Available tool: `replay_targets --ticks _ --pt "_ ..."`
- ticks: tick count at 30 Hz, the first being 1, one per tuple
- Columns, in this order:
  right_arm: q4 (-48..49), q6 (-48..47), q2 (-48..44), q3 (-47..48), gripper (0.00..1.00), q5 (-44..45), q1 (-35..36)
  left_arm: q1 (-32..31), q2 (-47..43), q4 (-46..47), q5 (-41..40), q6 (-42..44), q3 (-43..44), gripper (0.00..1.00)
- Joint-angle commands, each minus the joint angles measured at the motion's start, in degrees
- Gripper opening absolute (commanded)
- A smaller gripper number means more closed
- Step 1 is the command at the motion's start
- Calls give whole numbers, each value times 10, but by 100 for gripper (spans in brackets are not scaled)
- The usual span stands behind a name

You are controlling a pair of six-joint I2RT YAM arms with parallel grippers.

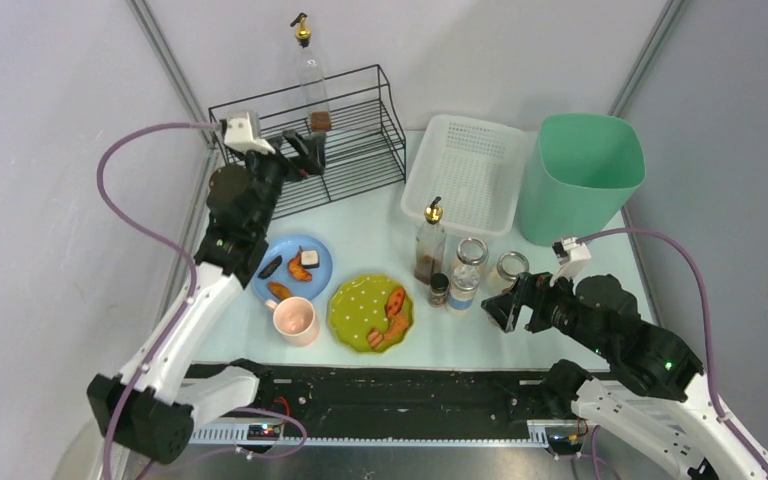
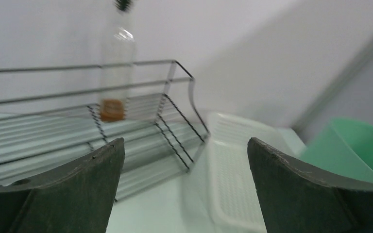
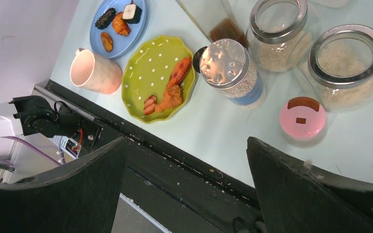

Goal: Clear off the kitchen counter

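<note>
Next, my left gripper moves back and to the right in the top view onto the dark-sauce bottle's neck (image 1: 432, 224). That bottle still stands outside the rack.
The kitchen counter (image 1: 370, 225) is a pale mint tabletop. On it stand a blue plate (image 1: 295, 268) with food pieces, a green dotted plate (image 1: 370, 312) with fried pieces, a pink mug (image 1: 295, 320), a dark-sauce bottle (image 1: 428, 245), a small spice jar (image 1: 439, 290), a silver-lidded jar (image 1: 463, 290) and two glass jars (image 1: 510, 268). My left gripper (image 1: 310, 152) hangs open and empty in front of the wire rack (image 2: 141, 121). My right gripper (image 1: 498, 305) is open and empty above the front rail, just right of the jars (image 3: 345, 58).
A black wire rack (image 1: 310, 140) at the back left holds a clear bottle (image 1: 312, 85). Behind the jars sit a white perforated basket (image 1: 465, 170) and a green bin (image 1: 580, 175). A small pink-lidded jar stands near the other jars. A black rail (image 3: 175, 160) edges the front.
</note>
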Motion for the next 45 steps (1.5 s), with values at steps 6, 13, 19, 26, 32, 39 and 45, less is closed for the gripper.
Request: replay_targets --ticks 6,13,19,26,32,39,45 --pt "-61 -3 6 60 97 26 3 -130 -86 -42 153 -23 -115 100" --pt "-71 -10 4 77 99 48 3 -237 -49 -26 131 6 -159 100" --pt "-72 -9 3 77 99 47 3 -309 10 14 74 39 -159 100" --pt "-80 -8 -1 77 99 47 3 -337 80 80 19 41 -154 100" --pt "-85 -7 -3 76 99 47 3 -344 115 157 -23 37 -161 100" --pt "-90 -8 -7 76 99 50 3 -352 142 213 -41 42 -153 100" --pt "-91 -7 -16 73 99 49 3 -355 182 227 -40 43 -127 100"
